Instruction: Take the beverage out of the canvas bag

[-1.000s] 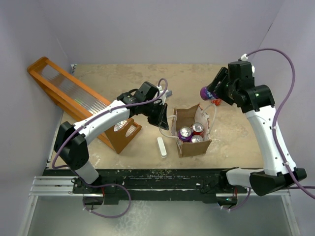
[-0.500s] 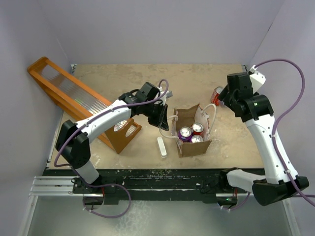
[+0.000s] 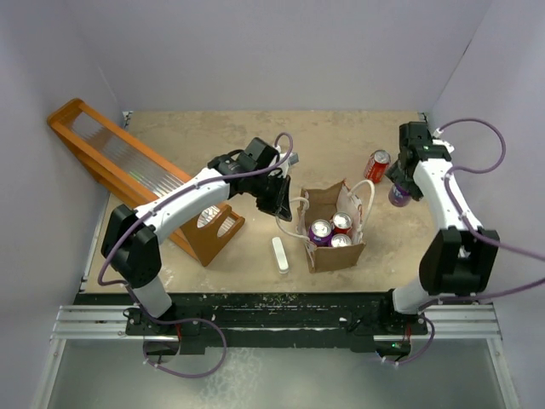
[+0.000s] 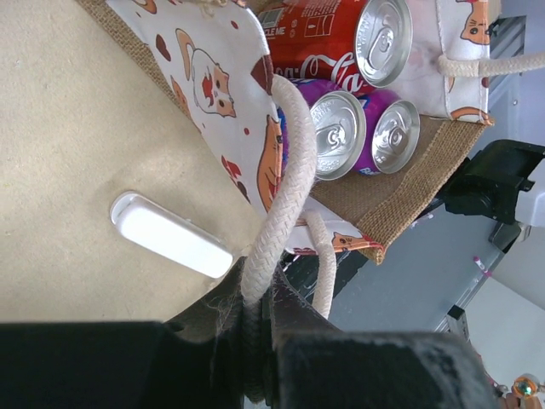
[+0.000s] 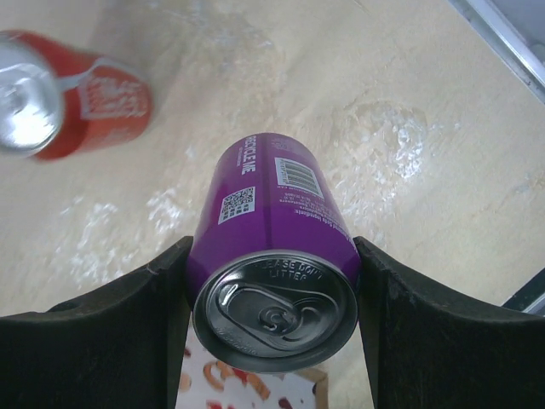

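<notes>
The right gripper of the robot should move outward and lower the purple can point(image 5: 272, 247) onto the bare tabletop point(image 5: 271, 68) beside the red can to let go of it, because that spot is clear.
The brown canvas bag point(image 3: 334, 254) stands open at the table's front middle with three cans in it: a purple one point(image 3: 319, 230), a red one point(image 3: 341, 222) and a third point(image 3: 340, 241). They also show in the left wrist view point(image 4: 339, 133). My left gripper point(image 3: 283, 209) is shut on the bag's white rope handle point(image 4: 277, 213) at its left side. My right gripper point(image 3: 400, 192) is shut on a purple can point(image 5: 272, 247) and holds it right of the bag, low over the table. A red can point(image 3: 376, 164) stands beside it.
A long orange wooden rack point(image 3: 136, 175) lies slanted at the left. A small white bar point(image 3: 281, 254) lies on the table left of the bag. The right wall is close to my right arm.
My right arm has swung forward and down with the purple can, from high behind the bag to low at its right. The red can came into sight. My left gripper kept its hold.
</notes>
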Robot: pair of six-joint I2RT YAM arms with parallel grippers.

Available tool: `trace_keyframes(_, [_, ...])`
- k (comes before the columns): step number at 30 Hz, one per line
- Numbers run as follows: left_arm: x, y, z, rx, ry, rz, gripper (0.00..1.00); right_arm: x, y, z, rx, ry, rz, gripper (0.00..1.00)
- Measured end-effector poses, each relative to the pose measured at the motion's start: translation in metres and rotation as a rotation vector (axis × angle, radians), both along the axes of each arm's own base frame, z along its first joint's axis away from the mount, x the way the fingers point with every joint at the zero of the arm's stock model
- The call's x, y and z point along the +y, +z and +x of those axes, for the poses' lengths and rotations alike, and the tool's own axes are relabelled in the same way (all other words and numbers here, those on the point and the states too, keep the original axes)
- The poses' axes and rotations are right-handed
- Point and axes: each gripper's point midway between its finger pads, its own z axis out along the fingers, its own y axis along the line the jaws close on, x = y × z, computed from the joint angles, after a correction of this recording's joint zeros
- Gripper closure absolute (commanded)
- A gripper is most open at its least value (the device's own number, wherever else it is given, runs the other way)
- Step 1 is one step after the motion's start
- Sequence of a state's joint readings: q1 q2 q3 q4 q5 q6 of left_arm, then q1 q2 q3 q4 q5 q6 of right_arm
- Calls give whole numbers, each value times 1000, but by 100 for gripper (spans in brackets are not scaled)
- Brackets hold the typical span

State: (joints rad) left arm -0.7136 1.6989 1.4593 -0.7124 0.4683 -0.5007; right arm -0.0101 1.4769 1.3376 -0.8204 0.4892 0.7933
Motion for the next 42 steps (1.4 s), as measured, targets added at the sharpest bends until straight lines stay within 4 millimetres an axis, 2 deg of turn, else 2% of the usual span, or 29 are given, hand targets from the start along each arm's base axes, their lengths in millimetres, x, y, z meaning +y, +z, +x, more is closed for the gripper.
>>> trace_keyframes(4, [1,-3,1,5,7,18,100,-24,-37,15,104,-60,49,100])
trace_keyframes(7, [1,-6,2,14,9,27,100,-45,-54,32,139,-102,104,100])
trace_keyframes(10, [0,-10,4,23,11,38,100,-64,-63,51,139,-131,141,100])
trace_keyframes(14, [1,-15,4,32,17,53,100,-82,-64,72,130,-144,143,100])
trace_keyframes(23, [2,-16,5,40,28,59,100,-87,-63,108,112,-90,129,100])
trace_keyframes(34, [-1,-20,9,61,50,62,100,-83,-70,114,128,-43,142,100])
trace_keyframes(36, [-1,-19,10,59,51,61,100,-82,-70,114,129,-36,146,96])
trace_keyframes(42, [-2,-17,11,55,51,57,100,-74,-72,117,132,-10,157,73])
